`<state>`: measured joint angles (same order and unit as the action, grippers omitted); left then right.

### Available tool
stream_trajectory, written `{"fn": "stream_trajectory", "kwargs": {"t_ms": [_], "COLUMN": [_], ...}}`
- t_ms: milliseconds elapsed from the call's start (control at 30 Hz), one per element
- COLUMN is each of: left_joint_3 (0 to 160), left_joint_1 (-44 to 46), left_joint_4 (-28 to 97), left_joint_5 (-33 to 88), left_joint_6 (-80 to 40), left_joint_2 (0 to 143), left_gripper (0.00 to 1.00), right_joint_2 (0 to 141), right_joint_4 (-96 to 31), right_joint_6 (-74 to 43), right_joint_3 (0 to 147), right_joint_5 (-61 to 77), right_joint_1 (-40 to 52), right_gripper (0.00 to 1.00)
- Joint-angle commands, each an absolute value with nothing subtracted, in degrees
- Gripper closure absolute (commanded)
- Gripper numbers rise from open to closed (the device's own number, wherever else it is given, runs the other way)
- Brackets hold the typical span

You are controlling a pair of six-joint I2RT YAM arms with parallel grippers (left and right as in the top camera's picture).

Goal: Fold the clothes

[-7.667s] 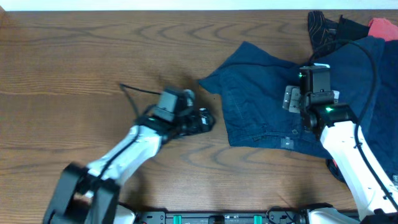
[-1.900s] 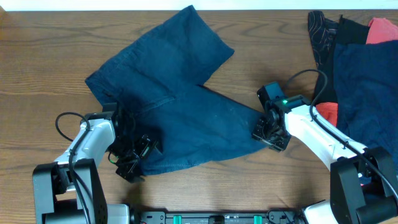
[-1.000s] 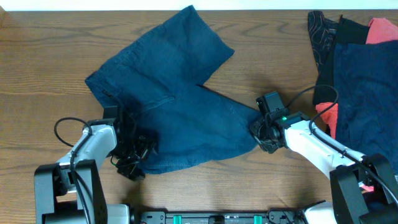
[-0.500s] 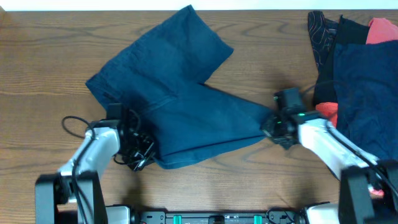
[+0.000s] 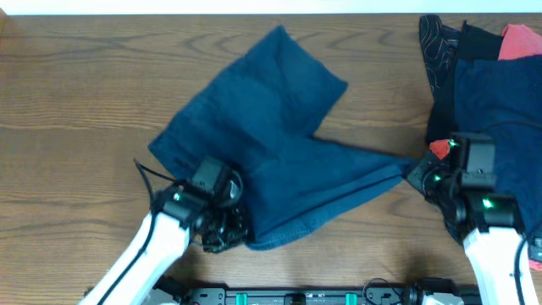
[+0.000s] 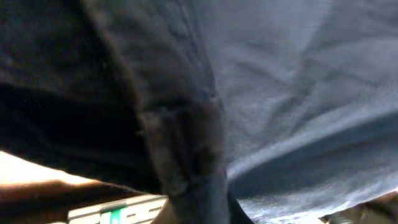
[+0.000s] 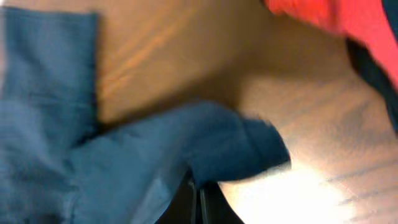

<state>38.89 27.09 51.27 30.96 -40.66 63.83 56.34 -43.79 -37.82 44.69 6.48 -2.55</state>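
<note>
My right gripper should swing outward and left in the overhead view next, onto the far leg's hem (image 5: pixel 333 82) (image 7: pixel 86 28), and release the shorts' corner, as it still sticks out.
The dark navy-blue shorts (image 5: pixel 271 135) lie spread across the middle of the table, one leg pointing to the far edge. My left gripper (image 5: pixel 227 230) is shut on their near left edge; in the left wrist view dark cloth with a thick seam (image 6: pixel 180 143) fills the frame around the gripper (image 6: pixel 208 208). My right gripper (image 5: pixel 421 174) is shut on the shorts' right corner, and the cloth is drawn taut toward it. The right wrist view shows blue fabric (image 7: pixel 130 162) bunched over the closed fingers (image 7: pixel 198 199).
A heap of other clothes (image 5: pixel 495 93), navy, coral-red (image 5: pixel 521 38) and black with pale lines (image 5: pixel 440 38), sits at the back right, just beyond my right gripper. Red cloth (image 7: pixel 323 18) shows in the right wrist view. Bare wooden table (image 5: pixel 76 102) lies to the left.
Both grippers have closed on the shorts. Both arms then moved to the right, dragging the shorts to the right and stretching the near edge between them.
</note>
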Motion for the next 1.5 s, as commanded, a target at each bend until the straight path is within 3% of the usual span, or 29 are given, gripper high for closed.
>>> {"fn": "stream_trajectory", "kwargs": {"t_ms": [0, 167, 333, 633, 867, 933, 1100, 1167, 1267, 1433, 1467], "left_joint_3": [40.91, 41.19, 41.19, 41.19, 41.19, 41.19, 41.19, 41.19, 41.19, 41.21, 41.21], "left_joint_1": [28.64, 26.83, 22.92, 9.34, 3.79, 3.81, 3.81, 3.81, 3.81, 3.81, 3.81], "left_joint_4": [55.20, 52.18, 44.77, 29.52, 22.61, 23.57, 26.30, 26.72, 26.96, 26.94, 26.96], "left_joint_5": [15.62, -4.80, -12.71, -14.66, -7.86, -6.59, -5.06, -5.06, -5.04, 1.98, 6.09], "left_joint_6": [-43.05, -52.05, -53.98, -53.91, -53.65, -53.65, -52.84, -50.98, -50.63, -47.16, -44.73], "left_joint_2": [56.84, 46.61, 44.49, 51.24, 61.63, 63.88, 65.98, 65.65, 64.95, 62.41, 61.34], "left_gripper": [0.94, 0.94, 0.94, 0.94, 0.94, 0.94, 0.94, 0.94, 0.94, 0.94, 0.94], "right_joint_2": [54.11, 58.08, 66.39, 86.63, 98.00, 99.42, 103.66, 105.82, 108.38, 111.31, 111.59], "right_joint_4": [-42.61, -36.84, -24.91, 0.75, -1.69, -4.91, -9.21, -7.77, -6.52, -6.70, -6.70], "right_joint_6": [-27.22, -19.16, -14.20, -11.90, -10.66, -10.66, -13.74, -14.79, -16.01, -31.53, -33.41], "right_joint_3": [50.35, 58.13, 63.68, 70.13, 72.79, 72.79, 72.79, 72.79, 72.82, 72.82, 72.82], "right_joint_5": [1.13, 1.45, 1.52, 1.54, 2.37, 3.70, 3.05, 3.14, 3.25, 7.14, 9.19], "right_joint_1": [-2.61, 1.96, 8.47, 16.25, 21.85, 23.11, 24.62, 24.60, 24.51, 22.24, 21.78], "right_gripper": [0.99, 0.99, 0.99, 0.99, 0.97, 0.91, 0.43, 0.37, 0.35, 0.25, 0.18]}}
